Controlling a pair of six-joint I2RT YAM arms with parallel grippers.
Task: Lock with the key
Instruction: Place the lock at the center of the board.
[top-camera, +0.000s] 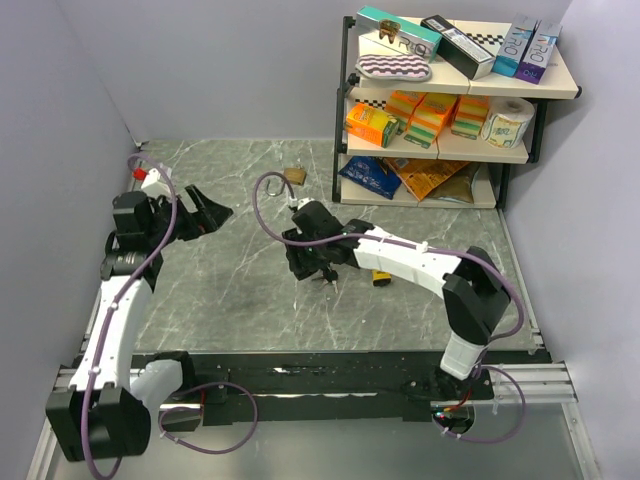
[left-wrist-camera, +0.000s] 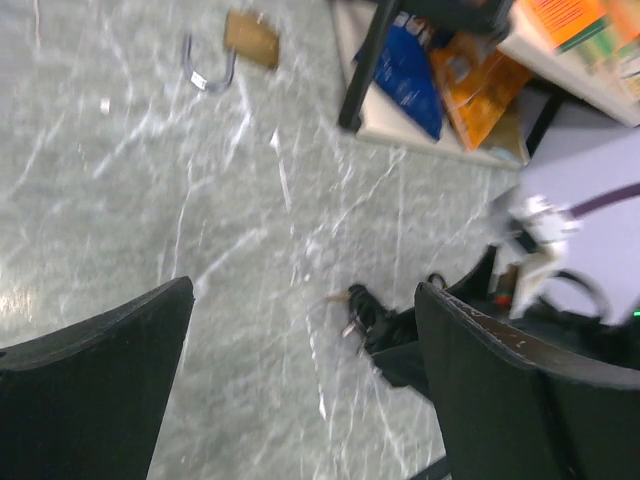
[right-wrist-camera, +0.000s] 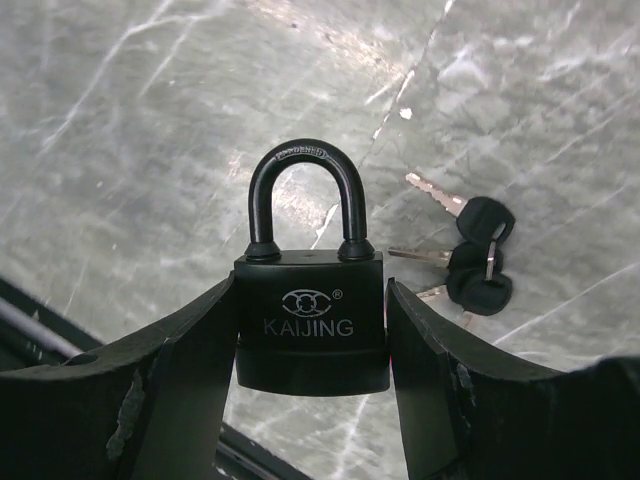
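The patch of bare marble beside the tips of the keys is empty, so next my right gripper will lower the black padlock (right-wrist-camera: 312, 320) onto it and let go there.
My right gripper (right-wrist-camera: 310, 292) is shut on a black padlock (right-wrist-camera: 312, 320) marked KAIJING, gripping its body from both sides. The shackle points away from me and sits seated in the body. A bunch of black-headed keys (right-wrist-camera: 478, 255) lies on the marble table just right of the lock, loose and not in it. In the top view the right gripper (top-camera: 305, 262) hovers mid-table with the keys (top-camera: 326, 278) beside it. My left gripper (top-camera: 215, 215) stands open and empty at the left, well away from the keys (left-wrist-camera: 362, 310).
A brass padlock (top-camera: 293, 175) with its shackle open lies at the back, near a shelf unit (top-camera: 450, 100) full of boxes and packets at the back right. A small yellow object (top-camera: 382, 277) lies under the right arm. Grey walls close both sides.
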